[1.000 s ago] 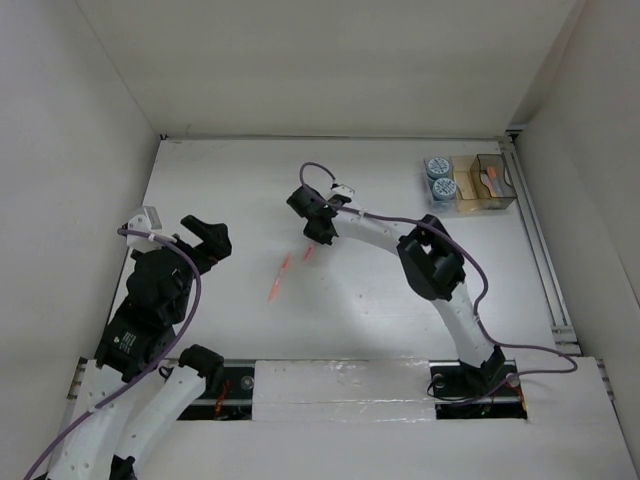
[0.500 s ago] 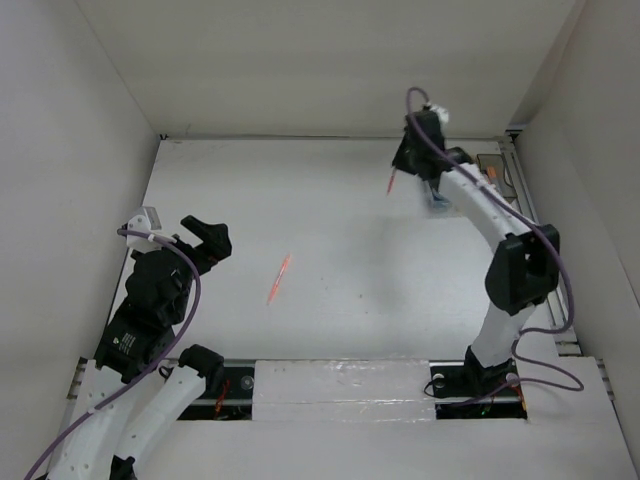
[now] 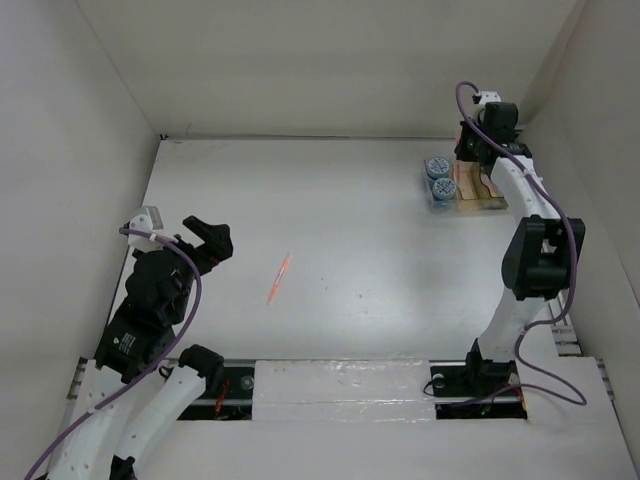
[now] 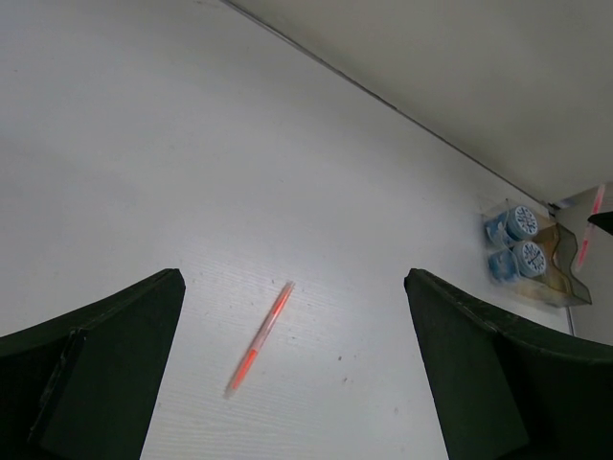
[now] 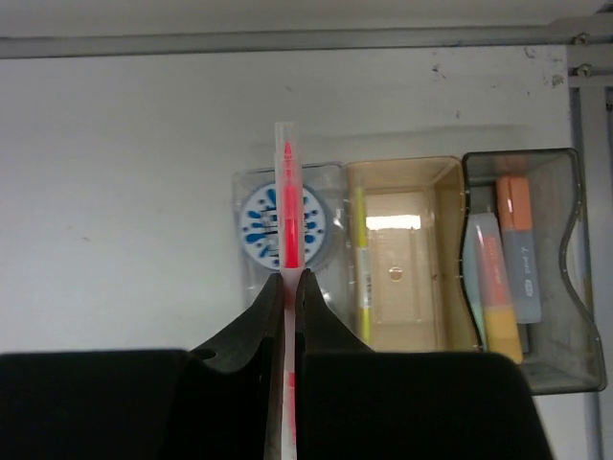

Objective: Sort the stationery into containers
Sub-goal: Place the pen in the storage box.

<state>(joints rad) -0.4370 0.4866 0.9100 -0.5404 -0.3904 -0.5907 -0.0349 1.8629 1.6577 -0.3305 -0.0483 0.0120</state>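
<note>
Next, the right gripper turns, shifts over toward the right in the wrist view, lowers and releases. The organiser's amber section point(image 3: 467, 183) point(image 5: 397, 259) below it already holds a yellow pen, which is the reason.
My right gripper point(image 5: 288, 278) is shut on a slim red pen point(image 5: 287, 192) and holds it above the clear organiser point(image 5: 397, 171), over a blue-and-white pot point(image 5: 257, 226) in the left compartment. The middle amber compartment holds a yellow pen point(image 5: 361, 259). The right compartment holds orange and green markers point(image 5: 506, 278). In the top view the right gripper point(image 3: 470, 150) is at the far right over the organiser point(image 3: 482, 200), next to two pots point(image 3: 438, 178). An orange pen point(image 3: 279, 278) lies mid-table, also in the left wrist view point(image 4: 259, 337). My left gripper point(image 4: 292, 383) is open and empty, near the pen.
A metal rail point(image 5: 287, 42) runs along the table's far edge behind the organiser, and another point(image 3: 540, 250) along the right side. White walls enclose the table. The left gripper point(image 3: 213, 238) sits at the left, short of the orange pen.
My right arm has swung from the table's middle to the far right with the red pen and now holds it over the organiser. The left arm and the orange pen have not moved.
</note>
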